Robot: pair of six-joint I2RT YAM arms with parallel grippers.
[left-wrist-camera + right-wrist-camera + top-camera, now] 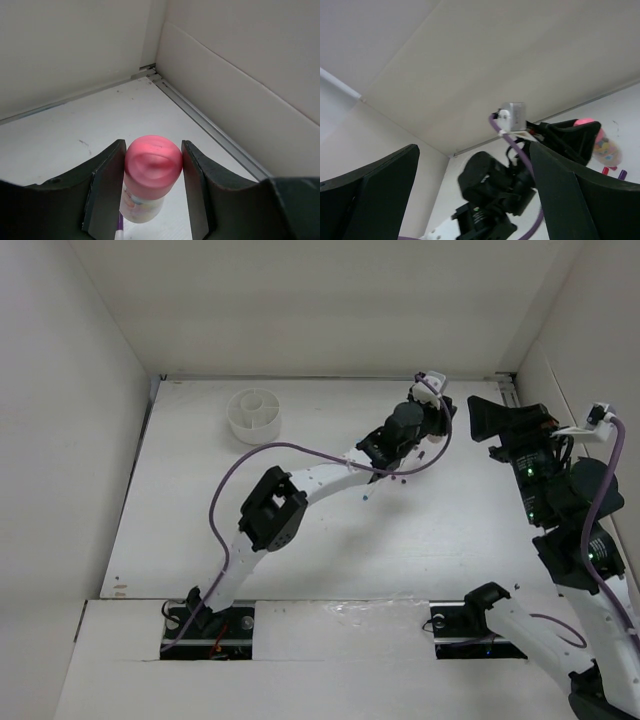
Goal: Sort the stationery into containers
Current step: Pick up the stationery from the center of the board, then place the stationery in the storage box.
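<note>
My left gripper swings the stubby item left in the top view next and releases it over the bowl's middle cup, which lies that way.
My left gripper [152, 146] is shut on the pink-topped stubby item [151, 167], with both fingers pressed against its pink cap. It holds the item tilted near the table's far right corner. A purple-capped pen [119, 231] lies just under it. In the top view the left gripper [428, 432] is far right of the round white divided bowl [254, 413]. My right gripper [474, 146] is open and empty, raised and facing the left arm. It sees the held item [601, 144] and red [605, 171] and purple [622, 174] pen caps below it.
White walls enclose the table, with a metal rail [210, 127] along the right wall's foot. Small coloured pieces [366, 497] lie on the table under the left forearm. The left arm's purple cable [300, 448] loops over the middle of the table.
</note>
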